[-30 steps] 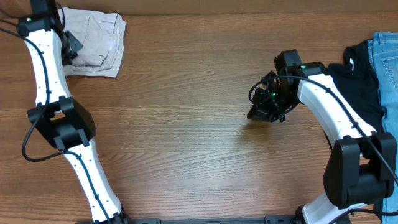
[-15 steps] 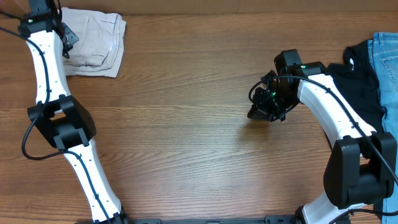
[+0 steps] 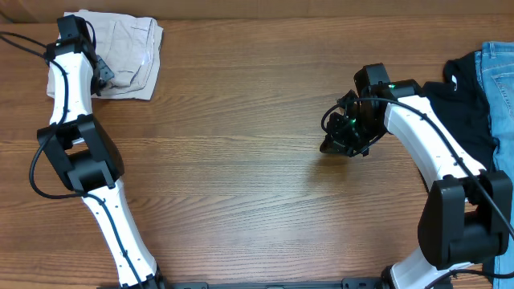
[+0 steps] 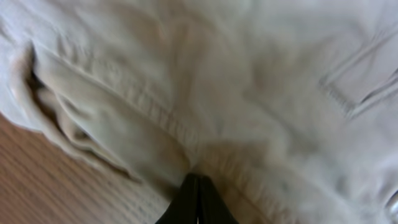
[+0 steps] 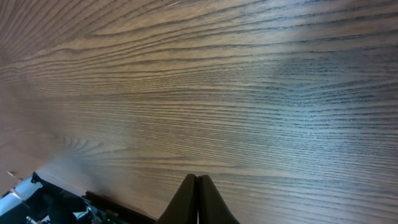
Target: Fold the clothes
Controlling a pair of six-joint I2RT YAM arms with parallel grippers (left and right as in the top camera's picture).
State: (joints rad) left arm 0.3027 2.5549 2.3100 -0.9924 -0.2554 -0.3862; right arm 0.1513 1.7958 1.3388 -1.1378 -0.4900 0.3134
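Note:
I should next keep my left gripper low at the bundle's near edge (image 3: 108,91) and open it to let go of the fabric, because the shorts (image 3: 132,48) already lie folded at the table's far corner.
The beige shorts (image 3: 132,48) lie folded in a bundle at the table's far left corner. In the left wrist view the shorts (image 4: 249,81) fill the frame, with a seam and a stitched pocket showing. My left gripper (image 3: 102,75) is at the bundle's left front edge. Its fingers (image 4: 198,186) are pressed together with no cloth seen between them, tips at a fold of the fabric. My right gripper (image 3: 333,144) is shut and empty over bare wood right of centre; its closed fingers (image 5: 197,186) show above the table grain.
A black garment (image 3: 470,112) and blue denim jeans (image 3: 502,72) lie at the right edge of the table, beside the right arm. The wooden table (image 3: 241,160) stretches between the two arms.
The left wrist has swung right and toward the shorts' front-left edge, uncovering the bundle's far left corner. The right arm has not moved.

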